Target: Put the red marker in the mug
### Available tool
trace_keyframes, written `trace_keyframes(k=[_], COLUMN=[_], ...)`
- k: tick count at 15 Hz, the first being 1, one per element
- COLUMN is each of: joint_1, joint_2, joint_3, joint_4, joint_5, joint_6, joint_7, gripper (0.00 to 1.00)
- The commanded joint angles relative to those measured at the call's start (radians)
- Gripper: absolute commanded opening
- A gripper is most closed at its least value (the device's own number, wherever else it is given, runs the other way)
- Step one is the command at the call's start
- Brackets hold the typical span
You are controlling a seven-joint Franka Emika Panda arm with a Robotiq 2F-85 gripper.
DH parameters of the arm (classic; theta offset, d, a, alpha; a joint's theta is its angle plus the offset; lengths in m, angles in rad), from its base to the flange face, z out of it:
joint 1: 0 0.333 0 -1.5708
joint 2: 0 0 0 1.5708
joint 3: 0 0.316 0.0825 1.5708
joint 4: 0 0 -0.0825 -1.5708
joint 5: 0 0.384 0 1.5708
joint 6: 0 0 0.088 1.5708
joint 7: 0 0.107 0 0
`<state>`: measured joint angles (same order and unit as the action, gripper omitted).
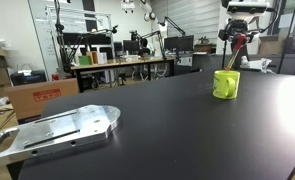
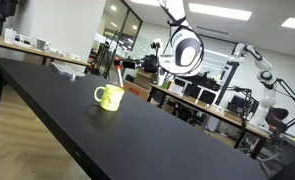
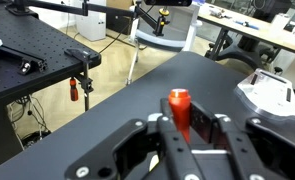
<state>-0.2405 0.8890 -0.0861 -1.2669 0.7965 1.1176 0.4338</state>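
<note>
I will next move my gripper down toward the mug's open top and let go of the red marker (image 1: 234, 56) inside, because the marker's tip already points down at the mug's rim.
The yellow-green mug (image 1: 226, 84) stands upright on the black table, seen in both exterior views (image 2: 109, 97). My gripper (image 1: 237, 42) hangs above and slightly behind the mug, shut on the red marker (image 1: 234, 56). It also shows in an exterior view (image 2: 122, 65) with the marker (image 2: 118, 73) pointing down, its tip above the mug's rim. In the wrist view the marker (image 3: 179, 108) stands clamped between the two fingers of the gripper (image 3: 184, 125), red cap end toward the camera. The mug is partly in sight behind the fingers in the wrist view.
A flat silver metal plate (image 1: 62, 128) lies on the table near its edge, also in the wrist view (image 3: 270, 95). Cardboard boxes (image 1: 37, 95) and cluttered desks (image 1: 122, 62) stand beyond the table. A round white part of my own arm (image 2: 187, 48) hangs behind the table.
</note>
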Motion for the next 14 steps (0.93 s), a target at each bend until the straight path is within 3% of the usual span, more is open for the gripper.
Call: trace_keyframes(k=[1, 12, 13, 14], joint_1=[0.008, 0.032, 0.036, 0.039], joint_2=[0.042, 0.11, 0.106, 0.094], joint_3=[-0.004, -0.018, -0.017, -0.014], joint_4=[0.045, -0.004, -0.004, -0.005], joint_5=[0.04, 0.009, 0.006, 0.008], joint_6=[-0.02, 0.033, 0.032, 0.031], joint_7=[0.037, -0.009, -0.012, -0.021], gripper=[0.06, 0.06, 0.5, 0.5])
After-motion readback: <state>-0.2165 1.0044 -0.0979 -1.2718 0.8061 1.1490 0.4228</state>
